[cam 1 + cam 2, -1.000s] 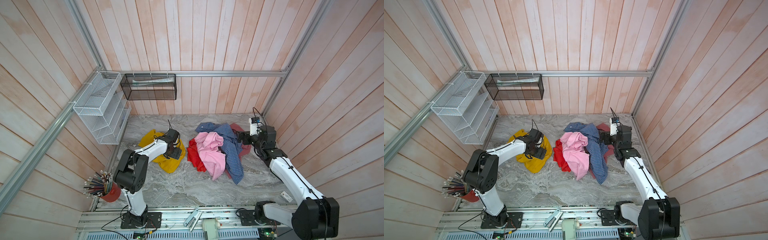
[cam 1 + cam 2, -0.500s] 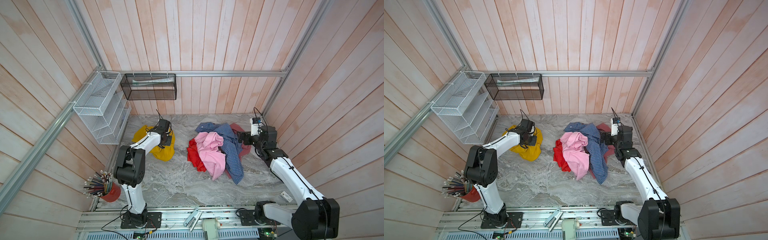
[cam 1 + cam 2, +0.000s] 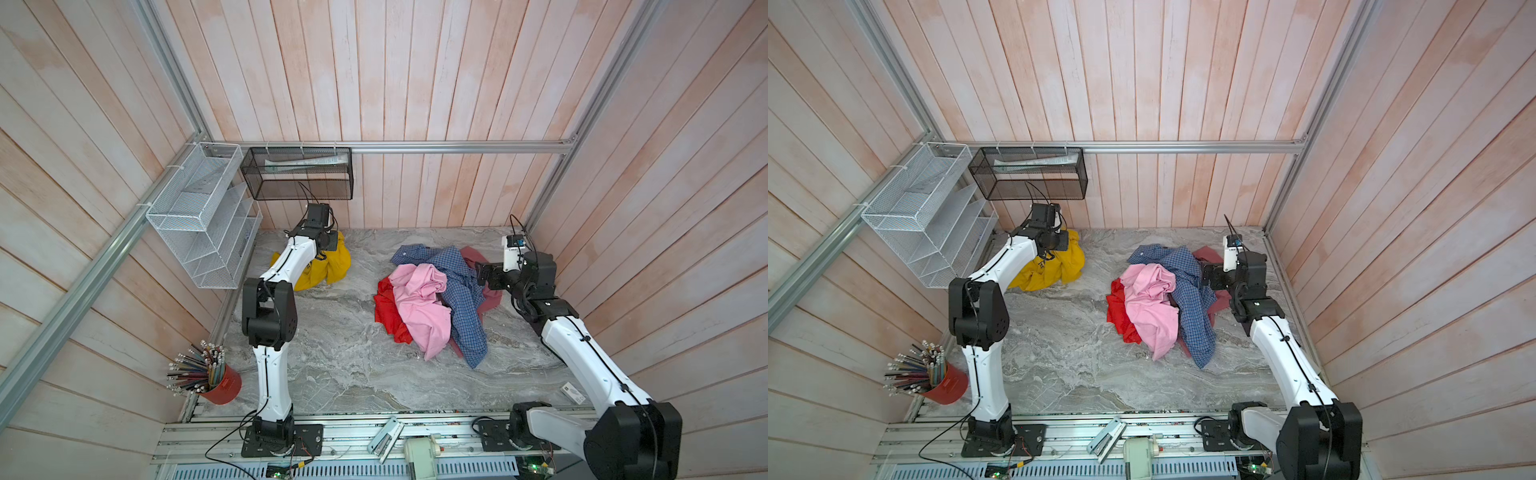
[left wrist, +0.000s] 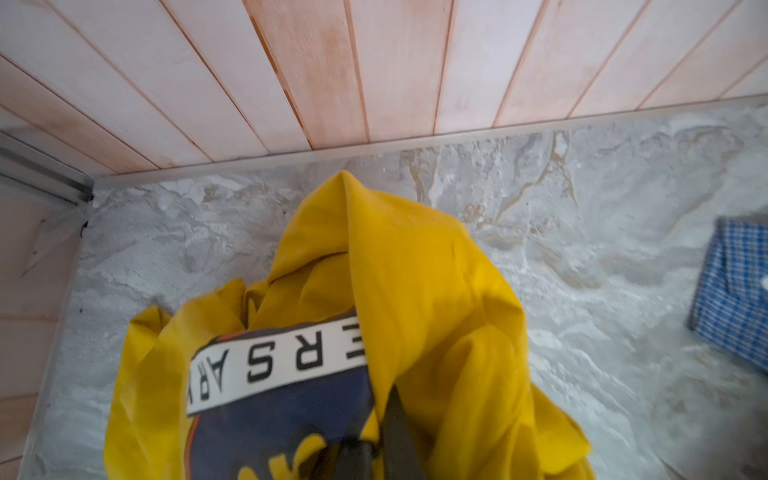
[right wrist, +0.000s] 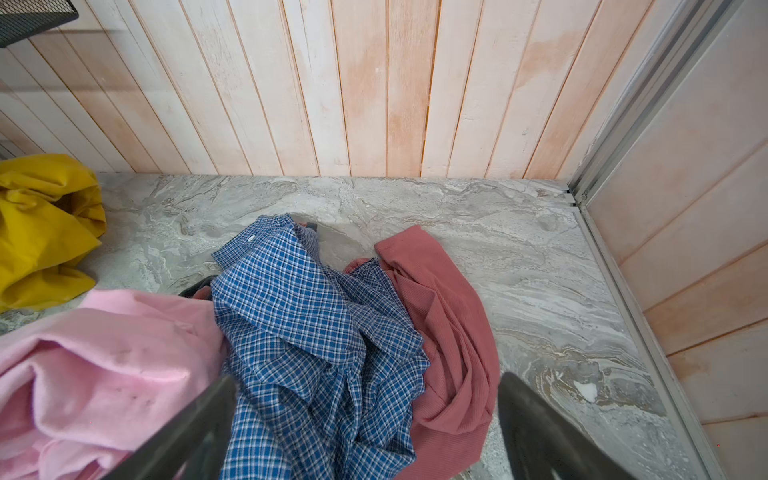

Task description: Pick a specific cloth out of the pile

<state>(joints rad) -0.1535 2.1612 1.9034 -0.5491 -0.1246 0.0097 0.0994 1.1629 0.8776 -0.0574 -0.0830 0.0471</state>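
Observation:
This spot is clear of the pile. My left gripper should next go down to the tabletop under the bunched cloth (image 3: 326, 269) and let go of the fold there.
The cloth (image 3: 334, 266), a mustard-yellow T-shirt with a dark blue and white print, hangs bunched near the back left corner, apart from the pile (image 3: 432, 299). My left gripper (image 4: 384, 419) is shut on a fold of the cloth (image 4: 415, 291) beside the print, and it also shows in a top view (image 3: 1059, 243). The pile (image 3: 1163, 299) holds pink, bright red, blue-checked and dusty red garments. My right gripper (image 5: 365, 380) stands open just over the pile's right edge (image 5: 311, 332), with nothing between its fingers.
A white wire rack (image 3: 199, 216) and a black mesh basket (image 3: 297, 172) hang on the walls near the left arm. A red cup of pencils (image 3: 216, 382) stands at the front left. A small white card (image 3: 572, 392) lies at the front right.
My left gripper has shut on the yellow cloth and drawn it back toward the rear left corner, bunching it up. The right arm and the pile have not moved.

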